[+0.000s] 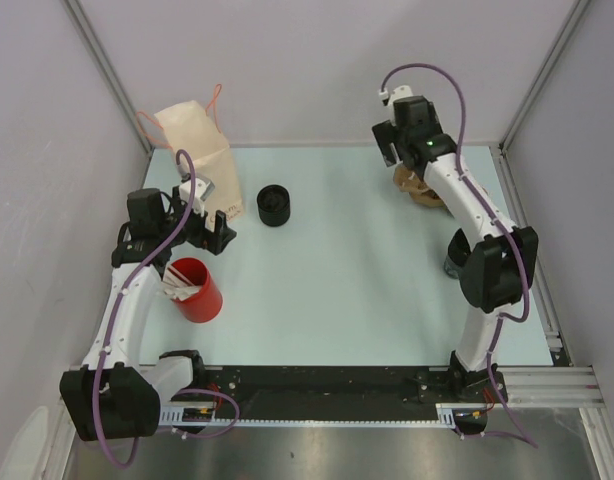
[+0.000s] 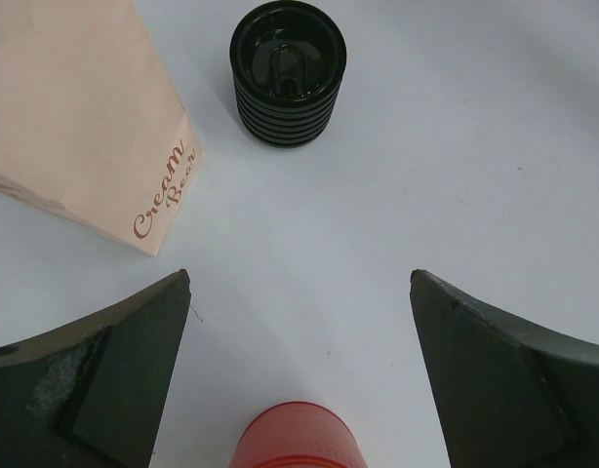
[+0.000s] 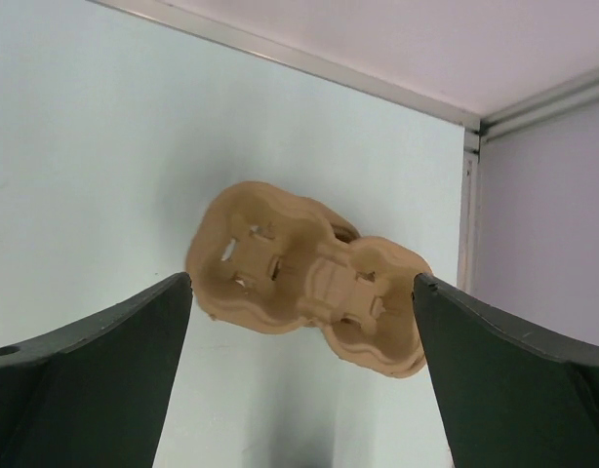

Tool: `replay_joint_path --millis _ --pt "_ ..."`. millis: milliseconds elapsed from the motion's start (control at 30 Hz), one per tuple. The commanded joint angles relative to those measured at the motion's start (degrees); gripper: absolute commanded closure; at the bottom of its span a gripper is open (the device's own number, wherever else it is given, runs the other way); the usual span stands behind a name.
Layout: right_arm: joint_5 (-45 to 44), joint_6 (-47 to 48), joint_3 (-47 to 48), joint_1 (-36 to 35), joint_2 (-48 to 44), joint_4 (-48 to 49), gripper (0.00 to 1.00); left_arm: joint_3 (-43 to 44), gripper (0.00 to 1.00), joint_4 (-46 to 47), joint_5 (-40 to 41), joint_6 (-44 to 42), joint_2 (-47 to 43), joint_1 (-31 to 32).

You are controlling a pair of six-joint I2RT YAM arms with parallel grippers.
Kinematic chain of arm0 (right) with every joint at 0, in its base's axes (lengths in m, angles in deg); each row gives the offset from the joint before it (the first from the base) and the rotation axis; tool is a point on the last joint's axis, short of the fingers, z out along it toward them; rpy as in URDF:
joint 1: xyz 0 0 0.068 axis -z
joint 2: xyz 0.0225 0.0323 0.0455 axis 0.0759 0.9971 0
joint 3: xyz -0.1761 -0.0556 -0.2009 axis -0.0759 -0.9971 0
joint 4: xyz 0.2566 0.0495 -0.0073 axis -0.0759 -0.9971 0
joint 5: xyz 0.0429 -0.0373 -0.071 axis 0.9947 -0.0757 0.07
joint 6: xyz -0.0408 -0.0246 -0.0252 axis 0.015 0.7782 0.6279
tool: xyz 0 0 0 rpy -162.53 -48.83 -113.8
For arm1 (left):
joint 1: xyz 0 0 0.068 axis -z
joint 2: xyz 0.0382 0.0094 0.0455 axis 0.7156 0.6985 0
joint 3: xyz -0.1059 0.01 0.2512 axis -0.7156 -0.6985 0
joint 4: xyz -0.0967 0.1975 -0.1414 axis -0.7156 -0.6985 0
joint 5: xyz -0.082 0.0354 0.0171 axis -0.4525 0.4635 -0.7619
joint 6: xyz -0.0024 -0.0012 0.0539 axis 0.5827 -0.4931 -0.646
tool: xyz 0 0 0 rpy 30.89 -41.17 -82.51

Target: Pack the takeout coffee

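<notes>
I will next move my right gripper to its right in the top view, and lower and turn it to straddle the carrier's middle fold, because that fold sits crooked below it.
A black lidded coffee cup stands upright on the table beside a beige paper bag printed "Cream Bear". The brown cardboard cup carrier lies flat near the back right corner. My left gripper hovers open between the bag and a red cup, with nothing between its fingers. My right gripper hangs open above the carrier and is not touching it.
The red cup holds a few white sticks. The bag stands near the back left corner, its handles up. The back wall and right wall frame run close behind the carrier. The right arm's elbow stands near the table's right edge.
</notes>
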Motion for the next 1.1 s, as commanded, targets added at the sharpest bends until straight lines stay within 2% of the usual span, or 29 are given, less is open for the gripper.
replay_joint_path --millis 0,267,667,1067 --pt "4.6 -8.0 0.3 4.8 -0.3 -5.7 0.0 0.0 0.0 1.6 -1.1 -1.3 -0.9 -0.3" --pt "9.3 -11.7 -3.6 13.1 0.8 -5.8 0.02 0.0 0.01 1.8 -1.0 -1.3 -0.9 -0.4" --pt "9.3 -15.5 -8.0 13.3 3.0 -4.2 0.09 -0.1 0.01 1.9 -0.9 -1.4 -0.3 -0.4" --pt "7.3 -20.8 -6.8 12.4 6.1 -2.0 0.17 -0.2 0.01 2.0 -1.1 -1.4 0.2 -0.4"
